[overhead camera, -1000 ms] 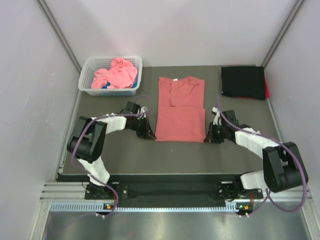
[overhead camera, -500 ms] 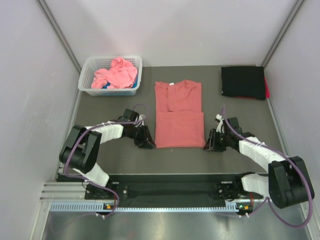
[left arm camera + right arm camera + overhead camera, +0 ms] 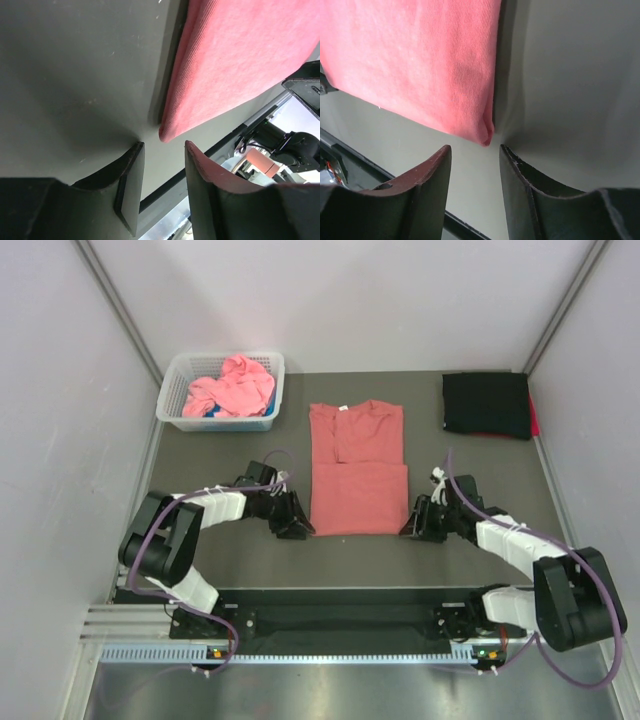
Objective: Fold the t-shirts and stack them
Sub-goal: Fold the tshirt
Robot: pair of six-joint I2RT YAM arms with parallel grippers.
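Observation:
Next, my left gripper will edge toward the t-shirt and close on the t-shirt's near folded corner (image 3: 315, 532) (image 3: 166, 135), since that corner lies just beyond the gripper's open fingers.
A salmon-red t-shirt (image 3: 357, 468) lies flat mid-table, folded in from both sides, its lower half doubled over. My left gripper (image 3: 298, 527) sits at its near left corner, open, with nothing between the fingers; that corner (image 3: 170, 131) lies just beyond the fingertips (image 3: 135, 155). My right gripper (image 3: 408, 528) stands open at the near right corner (image 3: 484, 136), which lies free just ahead of the fingertips (image 3: 506, 152). A folded black t-shirt (image 3: 486, 403) lies at the back right on something red. Crumpled pink t-shirts (image 3: 232, 385) fill the basket.
A white lattice basket (image 3: 176, 391) stands at the back left. Grey walls close in the table on both sides. The table's front edge (image 3: 330, 590) runs just behind both grippers, with the arm bases below it.
Both grippers dragged the red t-shirt towards the near edge, then opened and let go of its near corners. The shirt has lain still for the last half second.

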